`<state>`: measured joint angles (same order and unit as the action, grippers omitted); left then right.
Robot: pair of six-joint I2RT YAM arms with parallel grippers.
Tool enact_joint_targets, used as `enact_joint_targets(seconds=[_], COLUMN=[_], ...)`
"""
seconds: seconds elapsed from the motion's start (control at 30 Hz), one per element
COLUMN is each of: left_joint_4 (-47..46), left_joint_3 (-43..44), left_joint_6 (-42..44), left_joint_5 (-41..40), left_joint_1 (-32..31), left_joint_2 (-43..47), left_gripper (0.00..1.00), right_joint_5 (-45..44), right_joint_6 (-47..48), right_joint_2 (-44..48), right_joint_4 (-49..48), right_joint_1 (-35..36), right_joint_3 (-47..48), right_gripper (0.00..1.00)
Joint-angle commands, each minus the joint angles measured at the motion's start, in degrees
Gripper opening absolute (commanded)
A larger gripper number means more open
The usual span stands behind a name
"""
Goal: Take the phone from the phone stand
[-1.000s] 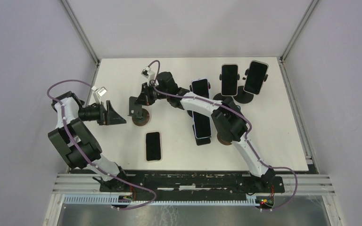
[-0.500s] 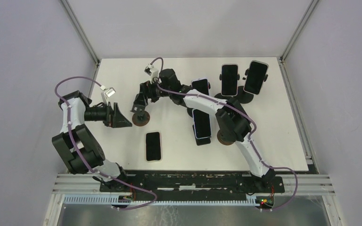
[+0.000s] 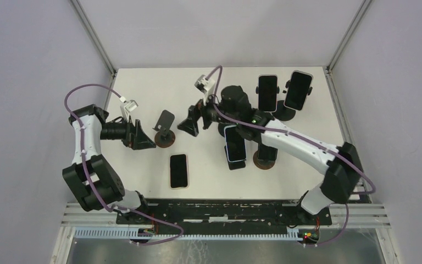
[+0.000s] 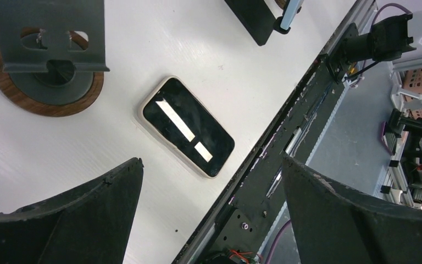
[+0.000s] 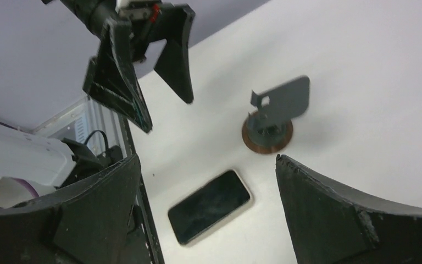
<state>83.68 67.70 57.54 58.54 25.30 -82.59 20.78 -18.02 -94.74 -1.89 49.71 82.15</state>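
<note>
This phone is still held by a stand, so I will move my right gripper back and to the right in the top view, onto the phone's right edge.
A black phone (image 3: 178, 170) in a pale case lies flat, screen up, on the white table (image 3: 143, 88) near the front; it also shows as phone (image 4: 188, 126) and phone (image 5: 209, 204). Just behind it stands an empty grey phone stand (image 3: 165, 127) on a round wooden base, seen too as stand (image 4: 46, 55) and stand (image 5: 277, 110). My left gripper (image 3: 138, 136) is open just left of the stand, with nothing between its fingers (image 4: 104, 209). My right gripper (image 3: 193, 118) is open just right of the stand, holding nothing.
More phones sit on stands: some (image 3: 234, 144) right of centre, partly under my right arm, and two (image 3: 267, 92) (image 3: 298, 89) at the back right. A wooden stand base (image 3: 262, 160) lies under the right forearm. The black rail (image 4: 286, 143) borders the table's near edge.
My right gripper has opened, let go of the stand and drawn back to the right, its elbow swinging out right. The left gripper has shifted slightly towards the stand.
</note>
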Motion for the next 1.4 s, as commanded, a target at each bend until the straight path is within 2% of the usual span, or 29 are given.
enact_joint_targets(seconds=[0.0, 0.17, 0.33, 0.6, 0.77, 1.0, 1.1, 1.2, 1.37], left_joint_4=[0.1, -3.8, -9.4, -9.5, -9.0, -9.5, -9.6, -9.5, -9.6], left_joint_3=[2.0, 0.9, -0.4, 0.2, 0.3, -0.2, -0.2, 0.0, -0.4], left_joint_6=[0.3, -4.9, -11.0, -12.0, -11.9, -12.6, -12.3, -12.4, -12.5], left_joint_5=[0.5, 0.3, -1.6, -3.6, -3.5, -3.7, -3.8, -3.5, -3.1], left_joint_1=[-2.4, -7.3, -12.4, -14.1, -15.1, -17.0, -17.2, -17.6, -18.6], left_joint_2=[2.5, 4.1, 5.8, 6.1, 6.2, 6.0, 6.4, 6.1, 5.7], left_gripper=[1.0, 1.0, 1.0, 1.0, 1.0, 1.0, 1.0, 1.0, 0.99], right_joint_5=[-7.0, -8.8, -9.3, -12.9, -16.3, -15.1, -13.3, -9.9, -4.6], right_joint_6=[2.4, -0.1, -1.6, -1.1, 0.1, 1.0, 0.4, -1.2, -4.1], right_joint_2=[12.2, 27.3, 34.3, 35.3, 33.3, 28.0, 26.5, 25.8, 25.3], right_joint_4=[4.7, 6.2, 7.9, 9.0, 10.8, 6.7, 3.5, -1.7, -9.3], right_joint_1=[-1.2, -5.7, -9.0, -11.1, -11.1, -11.5, -11.6, -11.6, -11.6], right_joint_3=[-13.5, -30.6, -39.4, -42.9, -41.6, -40.3, -42.1, -44.7, -47.7], right_gripper=[0.98, 0.98, 0.98, 0.98, 0.98, 0.96, 0.92, 0.84, 0.59])
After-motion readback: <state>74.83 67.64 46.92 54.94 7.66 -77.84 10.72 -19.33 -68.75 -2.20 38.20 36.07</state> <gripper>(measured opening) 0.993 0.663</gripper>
